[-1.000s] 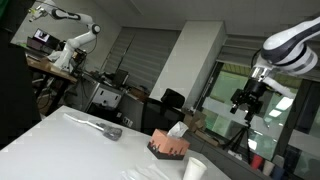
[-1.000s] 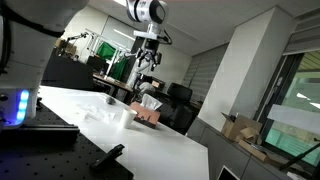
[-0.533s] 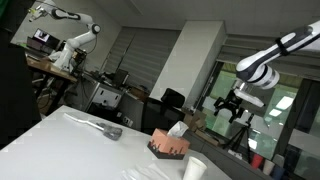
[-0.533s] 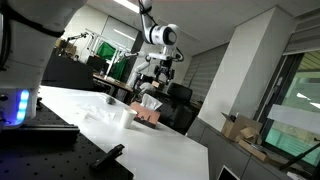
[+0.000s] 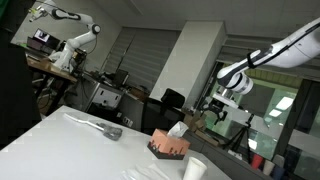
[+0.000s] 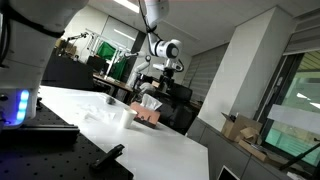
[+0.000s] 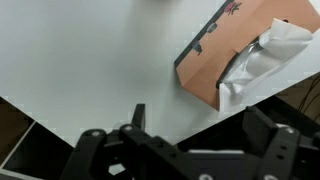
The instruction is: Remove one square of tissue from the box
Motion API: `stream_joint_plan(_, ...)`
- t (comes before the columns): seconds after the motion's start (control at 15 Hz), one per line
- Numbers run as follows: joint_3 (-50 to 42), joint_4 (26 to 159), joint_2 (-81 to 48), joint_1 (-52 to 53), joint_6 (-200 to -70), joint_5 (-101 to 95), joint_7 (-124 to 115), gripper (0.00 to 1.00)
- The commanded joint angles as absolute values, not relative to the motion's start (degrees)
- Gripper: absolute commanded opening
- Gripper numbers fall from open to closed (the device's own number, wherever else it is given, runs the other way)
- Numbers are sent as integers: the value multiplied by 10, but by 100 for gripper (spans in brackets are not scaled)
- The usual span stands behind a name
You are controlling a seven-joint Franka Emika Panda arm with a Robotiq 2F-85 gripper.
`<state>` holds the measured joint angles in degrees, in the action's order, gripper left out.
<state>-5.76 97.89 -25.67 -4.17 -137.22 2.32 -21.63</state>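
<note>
The white tissue sticks up below and off to one side of my open fingers, so my gripper moves over the box and down onto the tissue's top (image 5: 178, 128) (image 7: 270, 57) next.
A salmon-coloured tissue box (image 5: 170, 148) stands near the table's far edge, with a white tissue (image 5: 177, 130) sticking up out of its top. It also shows in an exterior view (image 6: 148, 114). My gripper (image 5: 214, 107) hangs in the air beside and above the box, apart from it; in an exterior view (image 6: 164, 87) it is above the box. In the wrist view the box (image 7: 222, 52) and tissue (image 7: 266, 55) lie at the upper right. My gripper (image 7: 200, 125) is open and empty, with its dark fingers (image 7: 138, 116) at the bottom edge.
A white cup (image 5: 195, 169) stands near the box on the white table (image 5: 70, 145). A grey tool (image 5: 108, 130) lies further along the table. The cup also shows in an exterior view (image 6: 125, 117). Office chairs and benches stand behind.
The arm has swung down and toward the tissue box over the last second. The gripper stays open. The box and tissue have not moved.
</note>
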Motion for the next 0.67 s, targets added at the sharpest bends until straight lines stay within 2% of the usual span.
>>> stream_joint_plan(0.0,-65,973,-260,-36,-1369,28,-216,100)
stream_joint_plan(0.6,-72,943,-282,-33,-1383,34,-250,100)
